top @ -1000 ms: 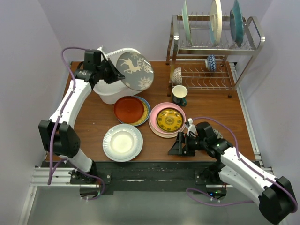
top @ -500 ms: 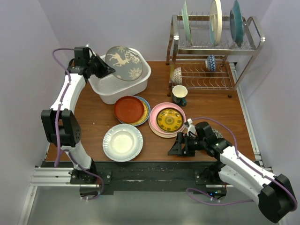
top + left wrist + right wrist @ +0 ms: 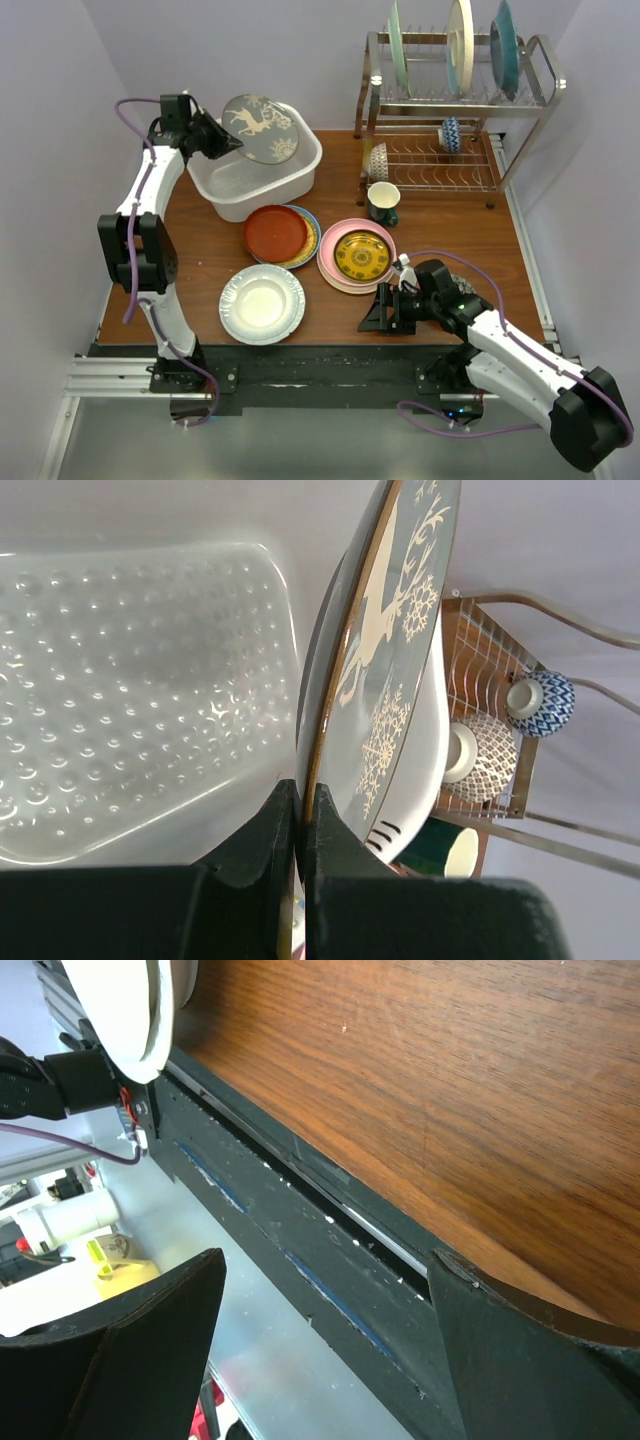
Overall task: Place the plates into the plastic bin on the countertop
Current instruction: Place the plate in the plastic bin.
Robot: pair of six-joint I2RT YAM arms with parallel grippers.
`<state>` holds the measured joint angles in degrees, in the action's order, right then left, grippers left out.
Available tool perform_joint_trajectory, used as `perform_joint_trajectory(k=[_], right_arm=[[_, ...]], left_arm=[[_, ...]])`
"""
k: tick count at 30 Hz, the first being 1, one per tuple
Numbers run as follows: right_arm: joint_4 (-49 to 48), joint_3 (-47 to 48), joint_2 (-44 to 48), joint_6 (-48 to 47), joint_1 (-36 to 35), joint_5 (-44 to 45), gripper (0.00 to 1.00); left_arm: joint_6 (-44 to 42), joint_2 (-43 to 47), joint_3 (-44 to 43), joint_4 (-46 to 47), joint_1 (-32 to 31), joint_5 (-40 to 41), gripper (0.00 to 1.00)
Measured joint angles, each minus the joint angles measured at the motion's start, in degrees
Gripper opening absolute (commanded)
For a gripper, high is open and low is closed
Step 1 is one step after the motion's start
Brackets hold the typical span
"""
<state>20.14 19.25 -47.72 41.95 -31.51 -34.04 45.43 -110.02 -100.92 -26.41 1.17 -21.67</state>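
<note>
The grey plate hangs tilted above the bin's bare dimpled bottom, so the robot's left gripper should next go down inside the bin and release the plate's rim there.
A grey plate with a cream deer (image 3: pixel 262 128) hangs tilted over the white plastic bin (image 3: pixel 297 177) at the back left of the countertop (image 3: pixel 200 260). My left gripper (image 3: pixel 222 141) is shut on that plate's rim. In the left wrist view the rim (image 3: pixel 400 630) stands edge-on between the pinched jaws (image 3: pixel 303 795), with the bin's dimpled floor (image 3: pixel 130 700) behind it. On the countertop lie a red-brown plate (image 3: pixel 275 232), a yellow patterned plate on a pink one (image 3: pixel 361 256) and a white plate (image 3: pixel 262 303). My right gripper (image 3: pixel 380 310) is open and empty at the near edge (image 3: pixel 328 1260).
A steel wire rack (image 3: pixel 520 95) at the back right holds three upright plates (image 3: pixel 460 45) and two small bowls (image 3: pixel 378 160). A dark green mug (image 3: pixel 383 203) stands in front of it. The white plate's rim (image 3: pixel 130 1010) shows in the right wrist view.
My left arm has carried the deer plate a little back and to the left over the bin. The right arm has not moved.
</note>
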Motion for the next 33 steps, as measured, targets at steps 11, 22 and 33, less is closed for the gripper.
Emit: perform_joint_trajectory(k=[11,22,33], right_arm=[[0.0,0.0,0.0,0.0,0.0,0.0,0.86],[0.0,0.0,-0.8,-0.1,0.0,0.1,0.86],[0.0,0.0,-1.4,-0.1,0.0,0.1,0.86]], left_arm=[[-2.8,-5.5,-2.5,-3.1,0.3,1.2,0.00],[-5.8,-11.6,-3.4,-6.1,0.3,0.8,0.00],[-8.2,-14.1,-5.1,-8.9,0.3,-1.2,0.28]])
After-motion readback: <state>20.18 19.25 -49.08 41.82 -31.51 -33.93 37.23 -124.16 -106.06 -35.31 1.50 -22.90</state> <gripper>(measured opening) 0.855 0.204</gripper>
